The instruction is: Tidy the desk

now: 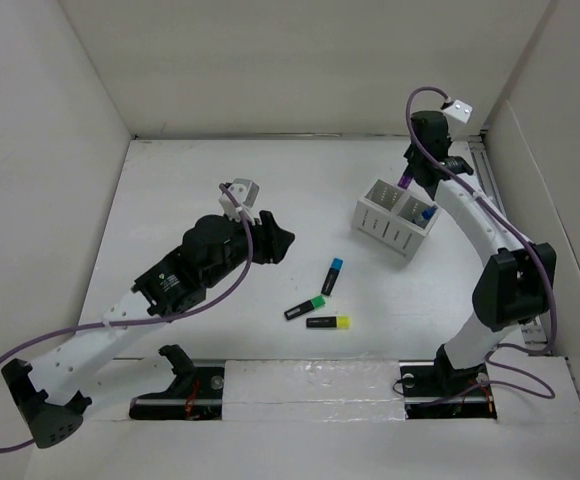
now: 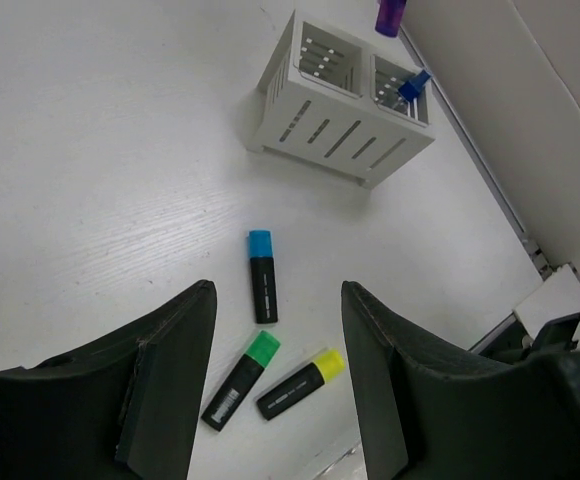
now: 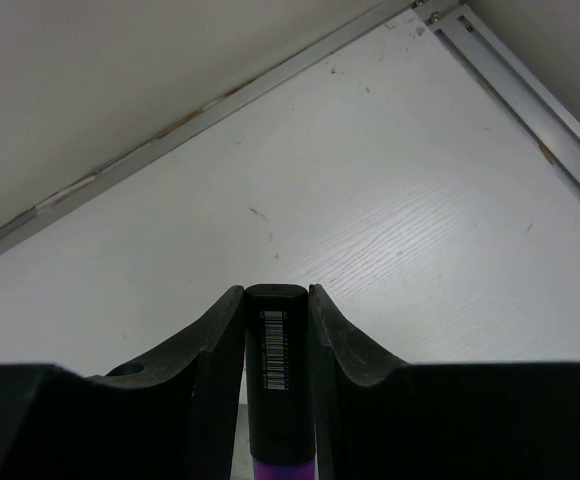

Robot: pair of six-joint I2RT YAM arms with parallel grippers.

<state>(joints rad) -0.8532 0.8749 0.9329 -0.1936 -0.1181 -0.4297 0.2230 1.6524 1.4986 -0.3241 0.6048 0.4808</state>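
The empty section (image 1: 382,195) lies below on the left in the top view, so my right gripper will next move back, to that side and down to free the highlighter.
The white desk (image 1: 190,180) holds three black highlighters: blue-capped (image 1: 332,276), green-capped (image 1: 306,307) and yellow-capped (image 1: 328,323). In the left wrist view the blue (image 2: 261,275), green (image 2: 242,379) and yellow (image 2: 300,384) ones show between the fingers of my open, empty left gripper (image 2: 277,292). My right gripper (image 1: 415,168) is shut on a purple-capped highlighter (image 3: 278,380), cap down, just above the far edge of the white slotted box (image 1: 398,222). The purple cap (image 2: 390,15) shows over the box (image 2: 340,100).
A blue pen (image 1: 428,213) stands in the box's right compartment; the left compartment looks empty. White wall panels close in the back and sides. A metal rail (image 3: 530,80) runs along the right edge, close to the box.
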